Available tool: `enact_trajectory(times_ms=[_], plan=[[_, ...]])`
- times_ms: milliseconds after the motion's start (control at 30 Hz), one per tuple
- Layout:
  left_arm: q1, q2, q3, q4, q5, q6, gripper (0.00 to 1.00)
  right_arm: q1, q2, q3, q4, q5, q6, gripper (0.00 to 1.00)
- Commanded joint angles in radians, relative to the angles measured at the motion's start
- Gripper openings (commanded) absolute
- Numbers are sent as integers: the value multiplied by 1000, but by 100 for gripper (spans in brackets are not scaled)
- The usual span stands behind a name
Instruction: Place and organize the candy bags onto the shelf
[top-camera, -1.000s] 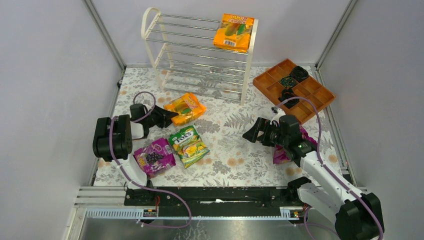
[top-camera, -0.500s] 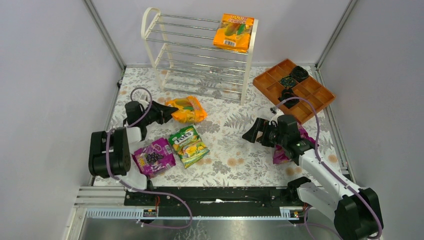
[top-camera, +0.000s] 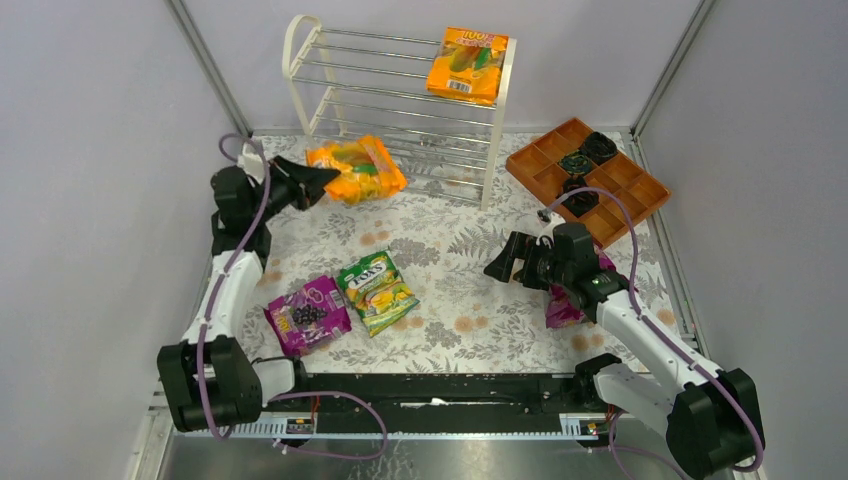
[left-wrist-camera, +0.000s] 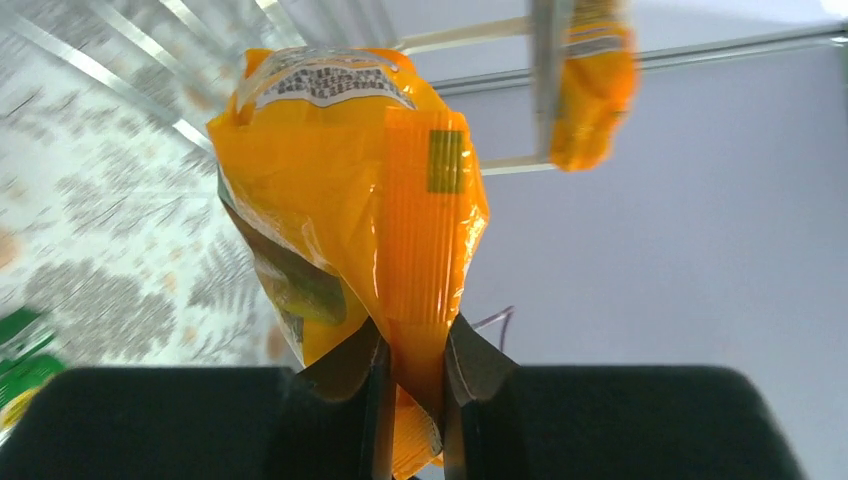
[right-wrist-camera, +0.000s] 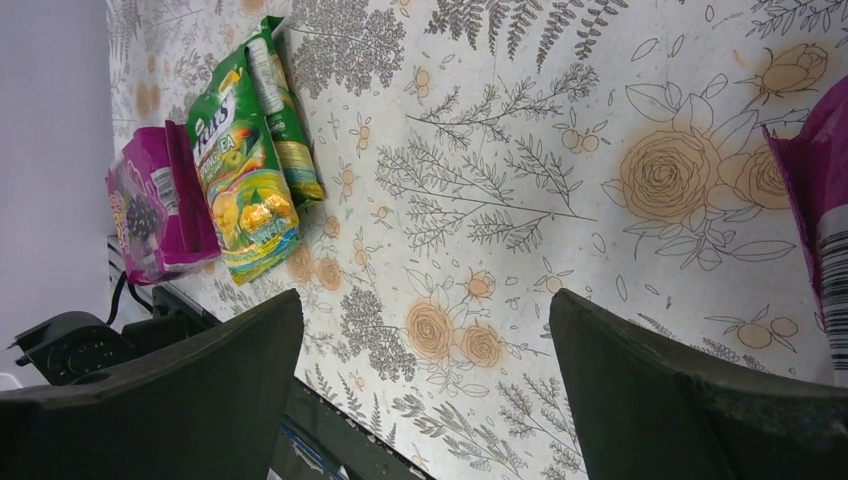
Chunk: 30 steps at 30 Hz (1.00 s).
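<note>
I need to lift my left gripper and turn it outward over the shelf's top level (top-camera: 386, 66), then lower it beside the orange bag there, since that space is bare.
My left gripper (top-camera: 312, 181) is shut on the sealed edge of an orange candy bag (top-camera: 358, 168) and holds it in the air just in front of the shelf's (top-camera: 300, 100) lower tiers. In the left wrist view the bag (left-wrist-camera: 340, 190) hangs out from my pinched gripper (left-wrist-camera: 415, 365). Another orange bag (top-camera: 466, 64) lies on the shelf's top tier at the right. A green-yellow bag (top-camera: 376, 291) and a purple bag (top-camera: 308, 314) lie on the table's near left. My right gripper (top-camera: 505, 262) is open and empty above the table (right-wrist-camera: 430, 340). A second purple bag (top-camera: 562, 308) lies under the right arm.
An orange compartmented tray (top-camera: 586, 180) with small black round objects stands at the back right. Grey walls close in the left, back and right. The green-yellow bag (right-wrist-camera: 245, 170) and purple bag (right-wrist-camera: 150, 215) also show in the right wrist view.
My left gripper has lifted the orange bag off the table and raised it almost straight up. The right arm has barely moved.
</note>
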<state>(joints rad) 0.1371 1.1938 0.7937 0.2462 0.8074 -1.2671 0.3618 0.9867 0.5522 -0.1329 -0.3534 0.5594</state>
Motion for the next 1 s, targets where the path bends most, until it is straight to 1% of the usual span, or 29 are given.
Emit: enact_trajectory(times_ms=[0, 67, 167, 233, 300, 400, 500, 600, 667, 733, 833, 967], plan=[[1, -83, 236, 118, -16, -92, 0, 6, 3, 51, -17, 1, -34, 100], [2, -69, 306, 183, -40, -149, 0, 6, 2, 57, -21, 4, -37, 100], [-4, -46, 341, 371, -122, -291, 0, 6, 5, 70, -27, 0, -39, 100], [-32, -24, 389, 437, -212, -303, 0, 6, 0, 74, -31, 1, -39, 100], [-93, 6, 475, 392, -315, -245, 0, 6, -11, 74, -33, 5, -38, 100], [-230, 48, 548, 326, -541, -172, 0, 6, -22, 78, -44, 17, -36, 100], [-344, 105, 559, 402, -757, -138, 0, 6, -37, 81, -54, 24, -31, 100], [-406, 186, 592, 465, -919, -112, 0, 6, -59, 85, -64, 30, -26, 100], [-422, 251, 635, 470, -975, -127, 0, 6, -70, 91, -79, 34, -26, 100], [-433, 304, 661, 514, -1023, -133, 0, 6, -82, 94, -97, 41, -28, 100], [-450, 360, 709, 514, -1089, -132, 0, 6, -96, 94, -112, 49, -29, 100], [-491, 418, 754, 424, -1141, -204, 0, 6, -99, 88, -114, 59, -27, 100]])
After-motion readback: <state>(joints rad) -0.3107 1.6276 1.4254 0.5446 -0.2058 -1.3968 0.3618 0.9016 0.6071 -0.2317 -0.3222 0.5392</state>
